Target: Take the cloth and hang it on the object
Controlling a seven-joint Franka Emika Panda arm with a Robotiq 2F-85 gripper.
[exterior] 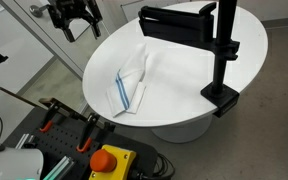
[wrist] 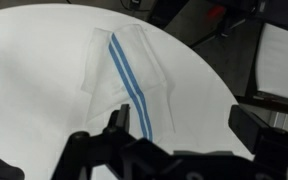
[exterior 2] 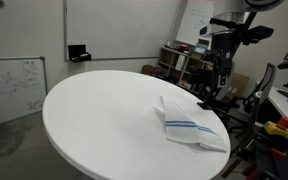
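The cloth [exterior: 131,84] lies lower, beyond my open fingers, so my gripper goes down and outward onto its plain white part farther from the control box next.
The cloth [exterior: 131,84], white with two blue stripes, lies crumpled on the round white table [exterior: 184,90] near its edge. It also shows in an exterior view [exterior 2: 189,126] and in the wrist view [wrist: 124,70]. The object, a black stand [exterior: 224,55] with a wide bar on top, is clamped to the table's edge, apart from the cloth. My gripper [exterior: 74,20] hangs open and empty off to the side of the cloth. In the wrist view its two fingers [wrist: 182,130] stand wide apart with the cloth's striped end beyond them.
A control box with a red button [exterior: 109,160] and orange-handled clamps [exterior: 54,115] sit off the table's near side. A whiteboard [exterior 2: 9,85], a small black box [exterior 2: 79,52] and cluttered lab gear with a chair [exterior 2: 274,85] surround the table.
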